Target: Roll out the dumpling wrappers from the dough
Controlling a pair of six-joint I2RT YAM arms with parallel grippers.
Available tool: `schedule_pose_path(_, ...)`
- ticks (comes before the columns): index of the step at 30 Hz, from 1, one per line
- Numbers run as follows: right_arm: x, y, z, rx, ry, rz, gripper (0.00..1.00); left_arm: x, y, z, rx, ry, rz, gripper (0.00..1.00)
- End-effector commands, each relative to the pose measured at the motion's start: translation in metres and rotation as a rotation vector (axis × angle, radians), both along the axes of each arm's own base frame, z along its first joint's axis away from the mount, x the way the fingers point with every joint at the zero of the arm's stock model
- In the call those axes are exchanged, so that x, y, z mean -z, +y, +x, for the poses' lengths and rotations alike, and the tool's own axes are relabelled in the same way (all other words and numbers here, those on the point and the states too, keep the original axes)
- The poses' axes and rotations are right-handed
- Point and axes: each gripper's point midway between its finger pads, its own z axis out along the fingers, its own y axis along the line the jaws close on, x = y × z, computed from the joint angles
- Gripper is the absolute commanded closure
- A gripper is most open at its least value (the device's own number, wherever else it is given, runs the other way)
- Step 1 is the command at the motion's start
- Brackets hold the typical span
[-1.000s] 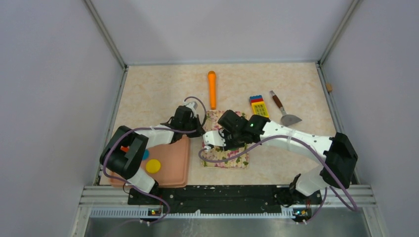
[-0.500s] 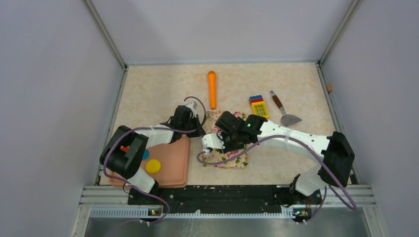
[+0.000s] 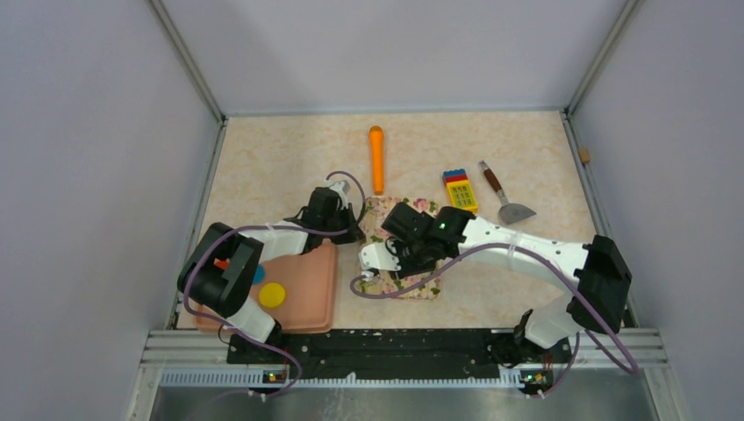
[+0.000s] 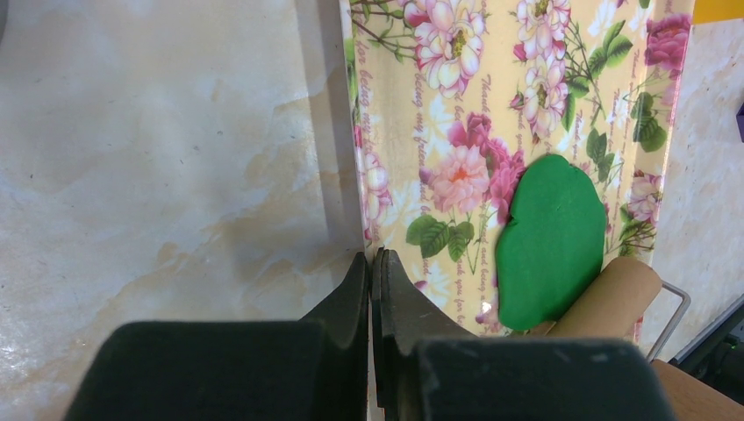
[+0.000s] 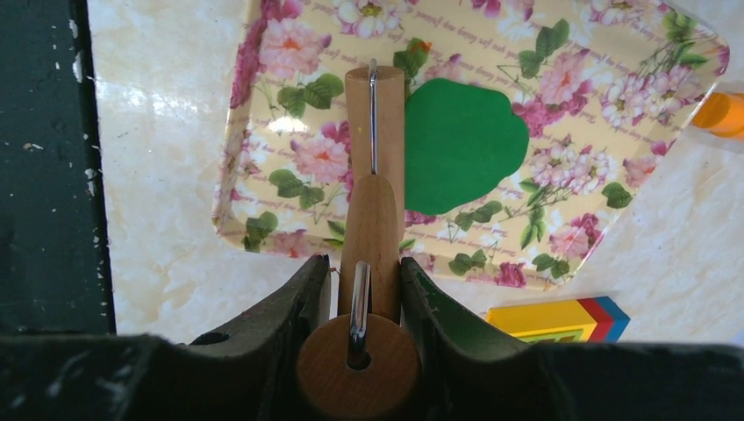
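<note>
The roller in my right gripper needs to go across the green dough on the mat again next; it's too early to release it on the clear tabletop by the mat (image 3: 478, 303).
The dough (image 5: 461, 145) is a flattened dark green piece with a lobed edge, lying on the floral mat (image 5: 289, 167). My right gripper (image 5: 364, 263) is shut on the handle of a wooden roller (image 5: 373, 114). The roller's barrel rests on the mat against the dough's edge. In the left wrist view the dough (image 4: 551, 241) shows with the roller (image 4: 614, 303) at its lower right. My left gripper (image 4: 370, 259) is shut, with its tips at the mat's (image 4: 439, 105) left edge. A yellow lid (image 3: 272, 294) and a blue lid (image 3: 258, 274) lie on the pink tray (image 3: 311, 298).
An orange stick (image 3: 376, 158) lies beyond the mat. A coloured toy block (image 3: 460, 189) and a scraper with a brown handle (image 3: 504, 197) sit to the right of the mat. The pink tray is at the near left, beside the left arm.
My right gripper has drawn the roller a little toward the near edge of the table. The left gripper has stayed where it was.
</note>
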Motion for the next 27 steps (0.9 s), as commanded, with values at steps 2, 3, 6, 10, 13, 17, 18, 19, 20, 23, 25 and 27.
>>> schedule_pose_path(2, 0.034, -0.023, -0.077, -0.022, 0.357, -0.104, 1.0, -0.006, 0.005, 0.017, -0.01, -0.068, 0.027, 1.0)
schedule_pose_path(3, 0.034, -0.024, -0.079, -0.022, 0.36, -0.106, 1.0, -0.006, 0.005, 0.017, -0.009, -0.068, 0.028, 1.0)
schedule_pose_path(6, 0.033, -0.025, -0.08, -0.021, 0.366, -0.108, 1.0, -0.006, 0.007, 0.017, -0.01, -0.069, 0.032, 1.0)
schedule_pose_path(10, 0.026, -0.022, -0.075, -0.016, 0.338, -0.089, 1.0, -0.005, 0.007, 0.016, -0.008, -0.068, 0.033, 1.0)
schedule_pose_path(13, -0.016, 0.0, -0.042, 0.039, 0.226, 0.041, 1.0, -0.009, 0.007, 0.016, 0.003, -0.076, 0.027, 1.0)
schedule_pose_path(17, -0.095, 0.017, 0.011, 0.362, 0.315, 0.37, 1.0, -0.009, 0.004, 0.012, 0.02, -0.064, 0.016, 1.0)
schedule_pose_path(18, -0.105, 0.016, 0.018, 0.425, 0.358, 0.419, 1.0, -0.008, 0.004, 0.01, 0.023, -0.059, 0.013, 1.0)
schedule_pose_path(19, -0.111, 0.013, 0.023, 0.501, 0.408, 0.461, 1.0, -0.008, 0.004, 0.01, 0.022, -0.055, 0.01, 1.0)
schedule_pose_path(20, -0.113, 0.009, 0.027, 0.556, 0.459, 0.491, 1.0, -0.008, 0.003, 0.009, 0.024, -0.05, 0.008, 1.0)
schedule_pose_path(23, -0.103, -0.002, 0.039, 0.738, 0.594, 0.554, 1.0, -0.008, 0.002, 0.007, 0.033, -0.043, 0.002, 1.0)
schedule_pose_path(25, -0.091, -0.009, 0.047, 0.843, 0.67, 0.582, 1.0, -0.008, 0.001, 0.006, 0.039, -0.037, 0.0, 1.0)
schedule_pose_path(27, -0.082, -0.014, 0.054, 0.924, 0.747, 0.609, 1.0, -0.008, 0.0, 0.005, 0.051, -0.032, -0.001, 1.0)
